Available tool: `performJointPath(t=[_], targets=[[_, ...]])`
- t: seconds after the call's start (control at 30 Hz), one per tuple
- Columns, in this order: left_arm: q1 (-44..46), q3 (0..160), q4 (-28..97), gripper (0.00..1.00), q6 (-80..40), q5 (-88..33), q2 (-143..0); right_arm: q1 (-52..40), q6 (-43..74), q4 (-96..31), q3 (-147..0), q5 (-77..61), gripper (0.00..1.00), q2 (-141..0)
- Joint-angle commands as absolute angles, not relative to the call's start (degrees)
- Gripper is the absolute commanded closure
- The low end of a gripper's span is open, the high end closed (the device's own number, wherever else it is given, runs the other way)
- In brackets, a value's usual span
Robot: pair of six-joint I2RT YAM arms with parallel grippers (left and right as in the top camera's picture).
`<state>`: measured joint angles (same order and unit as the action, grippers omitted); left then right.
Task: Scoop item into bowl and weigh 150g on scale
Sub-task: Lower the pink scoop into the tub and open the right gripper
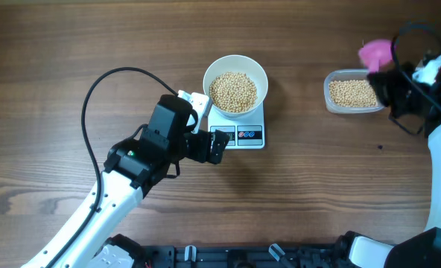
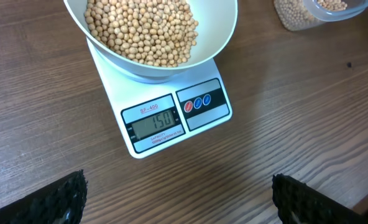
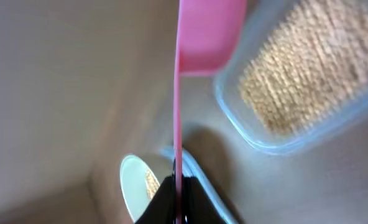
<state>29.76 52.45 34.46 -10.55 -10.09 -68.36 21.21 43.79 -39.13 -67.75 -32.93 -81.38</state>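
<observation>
The scale shows the wanted weight, so my right gripper will next move back and down and lower the pink scoop's cup onto the beans in the tub.
The white bowl (image 1: pixel 235 74) (image 2: pixel 221 37) stands on the white scale (image 1: pixel 239 132) (image 2: pixel 171 118), filled with tan beans (image 1: pixel 232 91) (image 2: pixel 140 28). The scale's display reads 150. My left gripper (image 1: pixel 219 146) (image 2: pixel 178 205) hovers open just in front of the scale, nothing between its fingers. My right gripper (image 1: pixel 390 78) (image 3: pixel 179 199) is shut on the handle of a pink scoop (image 1: pixel 375 52) (image 3: pixel 199 34), held at the far right over the clear tub's edge. The scoop's inside is hidden.
A clear plastic tub (image 1: pixel 351 92) (image 3: pixel 296 81) (image 2: pixel 314 12) with more beans sits right of the scale. The left arm's black cable (image 1: pixel 109 78) loops over the table. Bare wooden table lies between scale and tub.
</observation>
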Motion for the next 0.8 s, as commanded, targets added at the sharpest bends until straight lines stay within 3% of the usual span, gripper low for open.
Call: performJointPath(t=[0.0, 0.23, 0.77], targets=[[30.0, 52.4, 34.3, 0.00, -9.5, -9.5, -68.4, 21.2, 45.6, -44.7, -68.2, -33.0, 0.96, -81.4], [30.0, 52.4, 34.3, 0.00, -9.5, -9.5, -68.4, 21.2, 50.7, -52.1, -68.2, -29.0, 0.96, -81.4], [30.0, 52.4, 34.3, 0.00, -9.5, -9.5, -68.4, 21.1, 53.1, -50.8, -67.7, -24.1, 0.95, -83.1]])
